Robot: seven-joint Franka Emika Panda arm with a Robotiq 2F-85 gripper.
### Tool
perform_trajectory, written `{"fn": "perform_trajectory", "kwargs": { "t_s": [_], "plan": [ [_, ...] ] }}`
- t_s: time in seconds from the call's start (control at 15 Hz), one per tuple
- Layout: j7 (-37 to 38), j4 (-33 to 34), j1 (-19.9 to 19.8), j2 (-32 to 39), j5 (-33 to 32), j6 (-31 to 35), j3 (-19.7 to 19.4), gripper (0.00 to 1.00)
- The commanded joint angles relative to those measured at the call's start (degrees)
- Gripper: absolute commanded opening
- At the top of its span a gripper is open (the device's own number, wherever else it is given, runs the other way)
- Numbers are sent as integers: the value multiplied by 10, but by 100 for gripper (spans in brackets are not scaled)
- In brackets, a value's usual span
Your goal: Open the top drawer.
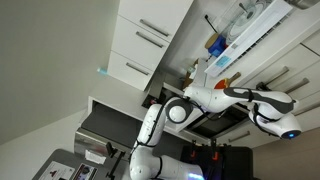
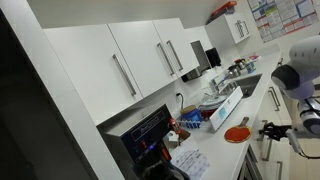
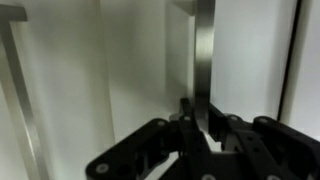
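My gripper pulls the slim silver bar handle away from the cabinets below the counter next, since its fingers enclose the bar.
In the wrist view my gripper (image 3: 205, 125) is shut on a slim silver bar handle (image 3: 205, 50), with one dark finger on each side of the bar. The handle stands in front of the flat white front of the top drawer (image 3: 250, 60). A dark gap shows at the front's right edge. The wooden inside is not visible. In both exterior views the white arm (image 1: 230, 95) reaches to the cabinets below the counter. The gripper end (image 2: 276, 131) is small and dark there, and the drawer is hard to make out.
Another silver bar handle (image 3: 15, 80) stands on the white front to the left. White wall cabinets with bar handles (image 2: 165, 55) hang above the counter. The counter holds an orange round object (image 2: 237, 132) and clutter. A dark appliance (image 2: 150, 130) stands near the camera.
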Motion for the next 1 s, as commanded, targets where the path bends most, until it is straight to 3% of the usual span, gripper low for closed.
{"fn": "perform_trajectory", "kwargs": {
  "t_s": [0.0, 0.53, 0.93],
  "plan": [
    [12, -2, -24, 31, 15, -30, -11, 4],
    [17, -22, -60, 58, 11, -93, -48, 4],
    [-11, -42, -142, 55, -55, -99, -42, 4]
  ]
}}
